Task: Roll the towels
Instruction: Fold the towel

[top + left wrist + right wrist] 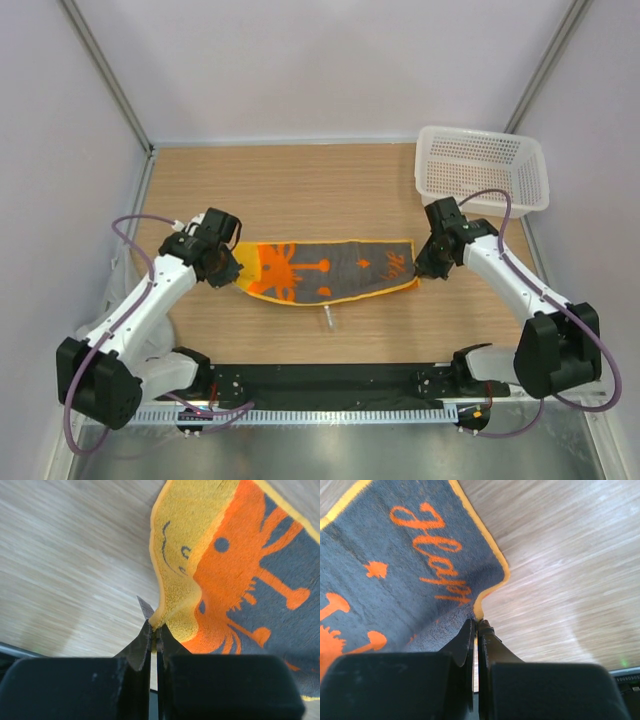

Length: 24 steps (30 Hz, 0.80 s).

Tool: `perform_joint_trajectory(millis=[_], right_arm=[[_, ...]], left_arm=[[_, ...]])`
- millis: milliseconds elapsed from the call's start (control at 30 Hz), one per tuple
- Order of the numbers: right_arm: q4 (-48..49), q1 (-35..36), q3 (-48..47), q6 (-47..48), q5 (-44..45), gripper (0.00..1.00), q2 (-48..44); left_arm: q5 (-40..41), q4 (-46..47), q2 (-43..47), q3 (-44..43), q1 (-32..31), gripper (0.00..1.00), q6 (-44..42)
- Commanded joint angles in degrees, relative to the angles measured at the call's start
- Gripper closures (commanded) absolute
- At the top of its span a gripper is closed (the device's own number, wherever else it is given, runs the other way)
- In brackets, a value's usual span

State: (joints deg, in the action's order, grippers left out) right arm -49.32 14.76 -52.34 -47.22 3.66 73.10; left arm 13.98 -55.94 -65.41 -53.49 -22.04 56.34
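Observation:
I will carry the near corner of the towel that my right gripper holds outward over the towel to the lettered end's far corner (411, 243) and let go of it there. The towel's grey side is still unfolded.
An orange towel (330, 268) with dark grey areas, orange figures and a yellow edge is stretched across the middle of the table, its near edge held up and its far edge lying on the table. My left gripper (232, 265) is shut on its left yellow edge, as the left wrist view shows (154, 625), with the towel (225, 570) spreading away to the right. My right gripper (420, 268) is shut on its right yellow edge (479, 624), with the towel's lettered grey end (395, 580) ahead of it. A small white tag (326, 318) sticks out from its near edge. The plain light-grey towel does not show clearly.
A white perforated basket (480, 170) stands at the back right, just behind the right arm. A pale crumpled shape (100, 315) lies beyond the table's left edge under the left arm; I cannot tell what it is. Walls close the table on three sides.

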Motion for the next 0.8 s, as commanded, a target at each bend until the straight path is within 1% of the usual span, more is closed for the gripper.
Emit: perform_joint_trajectory(millis=[0, 333, 533, 767], right_arm=[[1.6, -0.17, -4.43, 1.87, 0.38, 0.99, 1.86], [2.83, -0.09, -11.2, 3.62, 1.61, 0.99, 10.65], [3.09, -0.53, -15.85, 4.51, 1.96, 0.99, 16.01], [2.83, -1.49, -20.78, 5.91, 1.53, 0.99, 21.37]], left_arm=[[0.61, 1.89, -2.26, -3.72, 2.17, 1.0, -3.42], [-2.72, 4.7, -11.4, -8.46, 7.01, 1.0, -7.64], [-4.13, 5.76, -18.51, -11.98, 8.24, 1.0, -9.14], [-4.66, 6.55, -23.97, -16.81, 9.91, 0.99, -10.28]])
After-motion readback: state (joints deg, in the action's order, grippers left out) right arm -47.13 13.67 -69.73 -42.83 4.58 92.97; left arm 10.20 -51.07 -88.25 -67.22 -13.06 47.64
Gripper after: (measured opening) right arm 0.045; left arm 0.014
